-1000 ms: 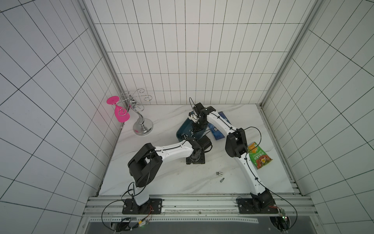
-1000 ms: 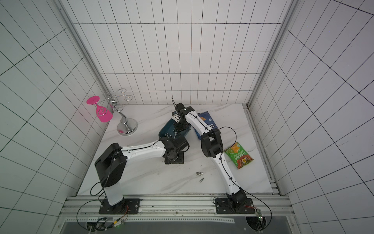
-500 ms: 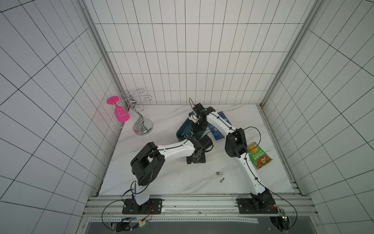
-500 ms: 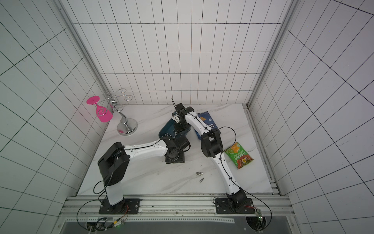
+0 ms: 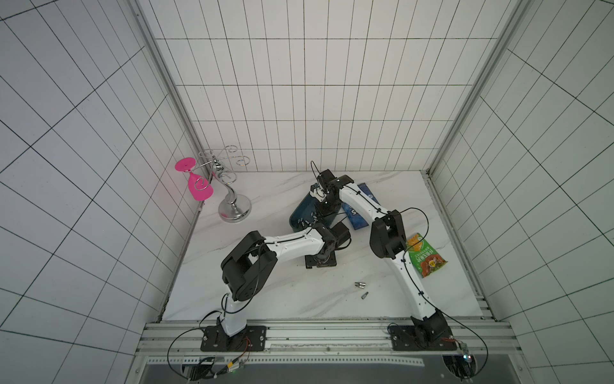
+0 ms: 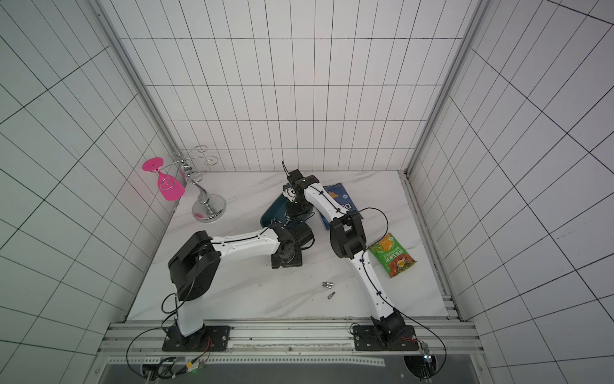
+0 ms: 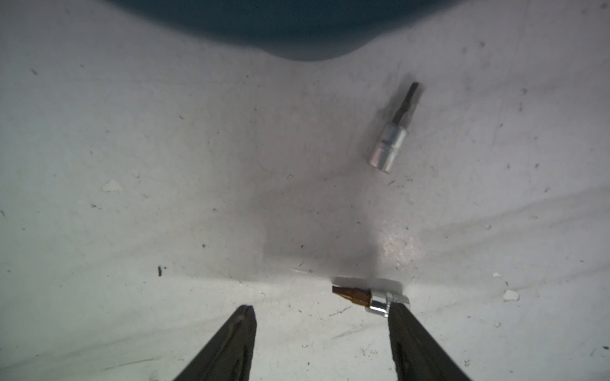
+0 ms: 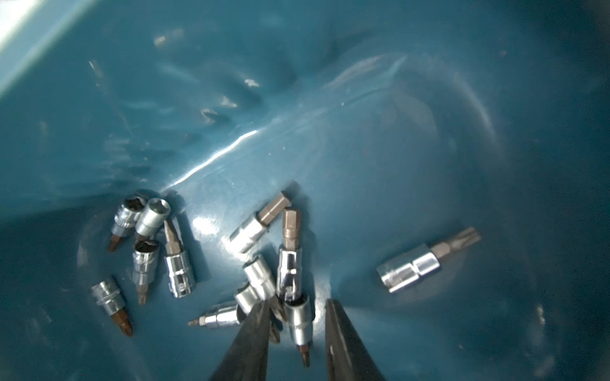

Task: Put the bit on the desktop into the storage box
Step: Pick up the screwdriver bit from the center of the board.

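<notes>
My left gripper needs to move sideways and down around the brown-tipped bit's silver end [image 7: 383,302] next. That end is below my left gripper, under one finger instead of between both.
The teal storage box [image 5: 300,212] [image 6: 270,212] lies at the back middle of the white desktop [image 5: 265,292]. My right gripper [image 8: 297,303] hangs inside the storage box [image 8: 363,132], open. A silver bit [image 8: 298,321] lies loose between its fingers, among several other bits [image 8: 178,267]. My left gripper [image 7: 321,308] [image 5: 320,262] is open low over the desktop, just in front of the box. A brown-tipped bit [image 7: 363,295] lies by one fingertip [image 7: 397,311], and a dark-tipped bit [image 7: 392,132] lies farther on. Two more bits [image 5: 359,284] [image 5: 364,295] lie at the front.
A blue chip bag [image 5: 358,216] lies right of the box under the right arm. A green snack bag [image 5: 427,259] sits by the right wall. A chrome glass rack [image 5: 234,206] holding a pink glass [image 5: 199,189] stands at the back left.
My right gripper has opened inside the box, and the bit now lies free between its fingers. The left arm's elbow has shifted a little to the right.
</notes>
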`<action>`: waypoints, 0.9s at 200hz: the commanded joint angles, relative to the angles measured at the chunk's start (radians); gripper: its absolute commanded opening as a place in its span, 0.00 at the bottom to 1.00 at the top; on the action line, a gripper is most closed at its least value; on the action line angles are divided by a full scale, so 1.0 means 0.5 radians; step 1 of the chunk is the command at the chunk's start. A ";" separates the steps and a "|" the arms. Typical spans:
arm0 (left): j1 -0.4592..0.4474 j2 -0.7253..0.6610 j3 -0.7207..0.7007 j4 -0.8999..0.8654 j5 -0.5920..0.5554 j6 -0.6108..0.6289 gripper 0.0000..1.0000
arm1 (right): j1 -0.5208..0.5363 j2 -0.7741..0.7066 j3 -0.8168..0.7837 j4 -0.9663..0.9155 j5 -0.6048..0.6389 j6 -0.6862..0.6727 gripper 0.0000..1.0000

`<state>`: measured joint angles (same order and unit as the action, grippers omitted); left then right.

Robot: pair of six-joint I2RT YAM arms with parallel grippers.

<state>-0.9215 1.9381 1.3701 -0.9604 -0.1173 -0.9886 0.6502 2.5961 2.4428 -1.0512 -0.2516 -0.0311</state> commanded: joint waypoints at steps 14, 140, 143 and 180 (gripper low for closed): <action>-0.004 0.092 0.075 0.022 -0.030 -0.005 0.67 | -0.008 -0.161 -0.064 -0.012 0.019 -0.024 0.32; -0.048 0.104 0.011 0.089 0.162 0.023 0.58 | -0.082 -0.431 -0.245 -0.002 0.085 0.005 0.34; -0.049 0.105 0.006 0.088 0.166 0.023 0.58 | -0.082 -0.439 -0.249 -0.002 0.088 0.007 0.34; -0.059 0.103 -0.001 0.089 0.199 0.020 0.52 | -0.112 -0.542 -0.298 -0.002 0.104 0.019 0.35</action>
<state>-0.9443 1.9911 1.3846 -0.9226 -0.0525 -0.9771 0.6125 2.3959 2.3127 -1.0416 -0.2188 -0.0292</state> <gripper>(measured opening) 0.530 0.347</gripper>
